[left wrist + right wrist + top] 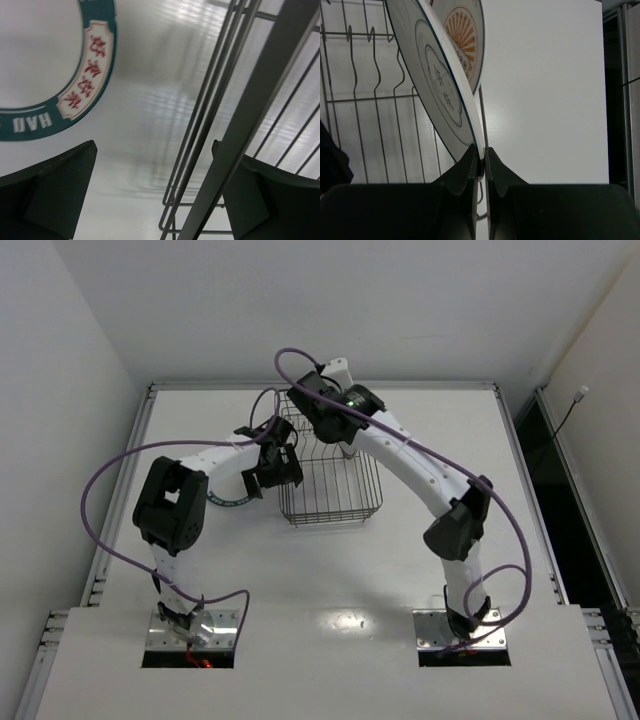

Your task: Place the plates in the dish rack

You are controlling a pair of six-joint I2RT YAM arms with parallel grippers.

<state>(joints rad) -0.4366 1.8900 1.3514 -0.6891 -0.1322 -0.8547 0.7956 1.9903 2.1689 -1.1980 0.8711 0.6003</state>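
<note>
The wires of the rack slot below stand empty, so my right gripper will next lower the tilted plate into that slot, beside the reddish-brown patterned plate, and let go of it.
My right gripper (482, 162) is shut on the lower rim of the plate with thin dark rings and a centre mark (440, 85). It holds that plate tilted on edge over the dish rack (370, 75). The reddish-brown patterned plate (465, 35) stands just behind it. My left gripper (155, 200) is open beside the rack's left wall (220, 100), and a rack wire runs between its fingers close to the right one. The teal-banded plate (95, 50) lies flat on the table to its left. From above, the rack (330, 480) sits mid-table, with the right gripper (335, 435) over its far end.
The left arm's elbow (170, 505) and a purple cable (95, 490) loop over the left side of the table. The teal plate's rim (230, 503) peeks out under the left forearm. Raised table edges run along the left (125, 480) and right (525, 480) sides.
</note>
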